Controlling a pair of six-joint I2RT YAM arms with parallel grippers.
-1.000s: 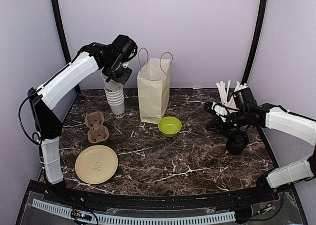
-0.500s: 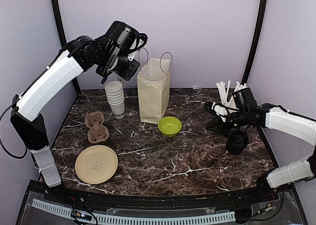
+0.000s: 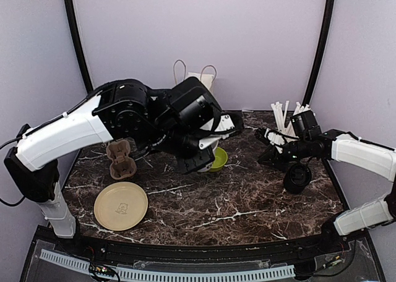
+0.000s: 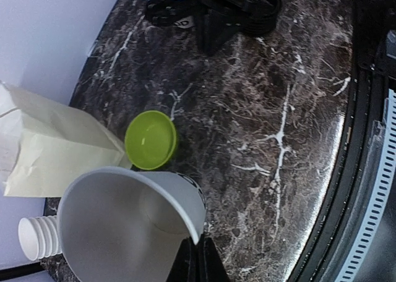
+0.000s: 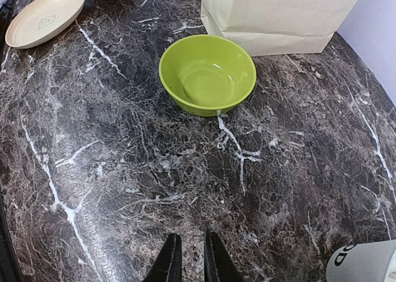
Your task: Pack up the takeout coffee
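Observation:
My left gripper will go down and back next, so that it can stand the cup point(image 4: 124, 226) on the tabletop on the near side of the green bowl point(image 4: 150, 140).
My left gripper point(image 4: 198, 257) is shut on the rim of a lidless white paper cup point(image 4: 124, 226) with dark lettering near its base, held tilted above the table beside the green bowl point(image 4: 150, 140). In the top view the left gripper point(image 3: 199, 163) hangs in front of the paper bag point(image 3: 201, 78), which the arm mostly hides. No cup with a black lid is in view. My right gripper point(image 3: 260, 147) is shut and empty, low over the table at the right point(image 5: 192, 257).
A stack of black lids point(image 3: 297, 177) and a white cup of straws point(image 3: 286, 118) stand by the right arm. The stack of lidless cups point(image 4: 37, 237) is beside the bag point(image 4: 49, 146). A cup carrier point(image 3: 120, 159) and tan plate point(image 3: 120, 205) lie at left.
My left arm lifted one cup off the stack, then swung right in front of the bag, near the green bowl. The right arm has not moved.

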